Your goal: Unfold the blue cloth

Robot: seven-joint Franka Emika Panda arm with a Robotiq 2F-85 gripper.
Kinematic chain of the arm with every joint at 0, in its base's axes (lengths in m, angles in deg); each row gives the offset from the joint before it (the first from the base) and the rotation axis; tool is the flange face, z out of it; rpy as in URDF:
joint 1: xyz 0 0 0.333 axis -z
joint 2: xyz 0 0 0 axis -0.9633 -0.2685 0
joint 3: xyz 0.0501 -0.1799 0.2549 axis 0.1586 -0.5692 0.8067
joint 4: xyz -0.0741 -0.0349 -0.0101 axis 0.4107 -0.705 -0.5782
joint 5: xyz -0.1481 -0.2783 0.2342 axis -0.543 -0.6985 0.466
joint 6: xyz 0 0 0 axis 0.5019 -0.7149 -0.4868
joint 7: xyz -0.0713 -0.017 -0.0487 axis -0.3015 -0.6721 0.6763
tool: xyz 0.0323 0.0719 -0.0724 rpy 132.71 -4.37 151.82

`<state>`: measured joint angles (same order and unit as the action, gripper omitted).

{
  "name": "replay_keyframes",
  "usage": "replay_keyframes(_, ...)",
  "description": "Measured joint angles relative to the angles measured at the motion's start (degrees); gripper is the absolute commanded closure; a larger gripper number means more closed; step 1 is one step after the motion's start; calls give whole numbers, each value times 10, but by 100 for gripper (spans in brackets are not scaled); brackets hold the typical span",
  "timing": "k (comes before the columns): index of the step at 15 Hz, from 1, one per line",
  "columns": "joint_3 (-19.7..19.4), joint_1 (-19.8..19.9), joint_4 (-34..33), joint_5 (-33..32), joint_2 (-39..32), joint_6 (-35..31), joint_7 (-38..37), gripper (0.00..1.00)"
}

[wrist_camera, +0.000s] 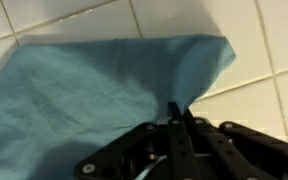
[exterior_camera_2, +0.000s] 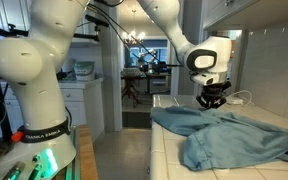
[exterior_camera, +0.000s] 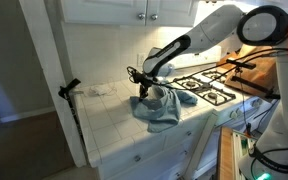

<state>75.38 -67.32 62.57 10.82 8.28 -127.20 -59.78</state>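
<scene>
My gripper raises the rumpled cloth's edge next and draws it outward to release it over the bare tiles, which lie outward of my gripper, toward the black stand.
The blue cloth (exterior_camera: 165, 106) lies rumpled on the white tiled counter, one side close to the front edge. It also shows in an exterior view (exterior_camera_2: 239, 137) spread in folds across the counter. In the wrist view the cloth (wrist_camera: 94, 85) fills the upper left, with a corner toward the upper right. My gripper (wrist_camera: 177, 112) is shut on the cloth's edge, the fabric pinched between the two fingers. In the exterior views the gripper (exterior_camera: 144, 88) (exterior_camera_2: 210, 100) sits at the far end of the cloth, just above the counter.
A white tiled counter (exterior_camera: 109, 125) carries the cloth. A gas stove (exterior_camera: 209, 85) with black grates stands beside it. A black long-handled tool leans at the counter's far corner. A tiled wall (exterior_camera: 94, 50) rises behind. Drawers (exterior_camera: 174, 150) sit below the front edge.
</scene>
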Motion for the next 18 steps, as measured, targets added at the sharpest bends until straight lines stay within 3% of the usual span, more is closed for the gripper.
replay_keyframes(11,37,-38,-100,0,-12,-30,83,99)
replay_keyframes(15,60,-39,-131,5,-29,-70,148,99)
replay_keyframes(18,94,-30,-145,50,-43,-120,239,99)
